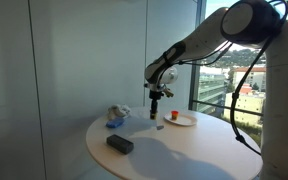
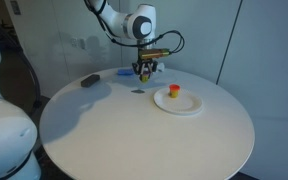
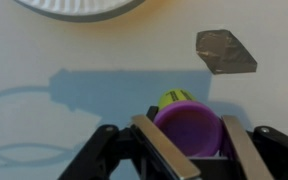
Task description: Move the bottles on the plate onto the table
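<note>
The bottle with the purple cap still hangs above bare table, clear of the plate (image 1: 184,122), so the robot's gripper will next lower it and move it slightly outward, set it on the table and open.
My gripper (image 3: 189,140) is shut on a tub (image 3: 187,122) with a purple cap and a yellow-green body, its fingers on both sides of the cap. In both exterior views the gripper (image 1: 156,97) (image 2: 147,68) hangs just over the round white table (image 1: 174,155) (image 2: 134,135), beside the plate. The white plate (image 1: 184,122) (image 2: 184,106) holds a small yellow tub with a red lid (image 1: 173,115), standing upright. The plate's rim (image 3: 79,6) shows at the top of the wrist view.
A black flat object (image 1: 119,144) (image 2: 89,80) lies on the table. A blue and white bundle (image 1: 116,116) sits near the wall. A small grey-brown scrap (image 3: 226,52) (image 2: 137,91) lies on the table near the gripper. Plain white panel walls stand close behind the table.
</note>
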Tool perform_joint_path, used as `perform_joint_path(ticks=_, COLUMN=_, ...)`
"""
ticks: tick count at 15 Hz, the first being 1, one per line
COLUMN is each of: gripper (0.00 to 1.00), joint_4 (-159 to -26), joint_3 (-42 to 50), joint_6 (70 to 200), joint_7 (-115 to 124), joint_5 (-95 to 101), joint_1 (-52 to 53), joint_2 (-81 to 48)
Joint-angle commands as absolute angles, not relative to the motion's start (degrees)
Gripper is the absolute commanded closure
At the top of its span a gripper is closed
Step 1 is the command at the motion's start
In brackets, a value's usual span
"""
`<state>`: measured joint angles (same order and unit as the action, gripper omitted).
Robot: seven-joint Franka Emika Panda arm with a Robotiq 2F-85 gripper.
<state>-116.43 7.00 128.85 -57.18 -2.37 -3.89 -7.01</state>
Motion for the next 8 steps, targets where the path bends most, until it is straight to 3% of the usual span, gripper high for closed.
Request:
perform_joint_path(ticks=1, gripper=0.79, joint_4=-111.81, joint_3=5.25, joint_6=130.62, joint_7=-58.01, joint_5=-3.04, joint_1=-5.54, joint_2=-12.95)
perform_joint_path(ticks=3, gripper=0.79, joint_4=-110.46, joint_3=4.58, joint_6=131.18, joint_7=-57.41, joint_5=-2.38, joint_1=-5.9, joint_2=-15.35)
perform_joint_path(ticks=4, gripper=0.29, joint_4=-109.89, joint_3=4.36, joint_6=131.75, joint_7=-56.5, joint_5=-1.54, joint_1=-5.86, joint_2=-16.3)
perform_joint_path(ticks=5, gripper=0.28, joint_4=-109.4, joint_3=4.14, joint_6=132.31, joint_7=-56.17, joint_5=-1.02, joint_1=-5.83, joint_2=-16.44)
perform_joint_path(ticks=8, gripper=0.08, joint_4=-109.24, joint_3=4.04, joint_6=133.38, joint_7=-54.11, joint_5=1.32, joint_1=-5.45, joint_2=-16.59)
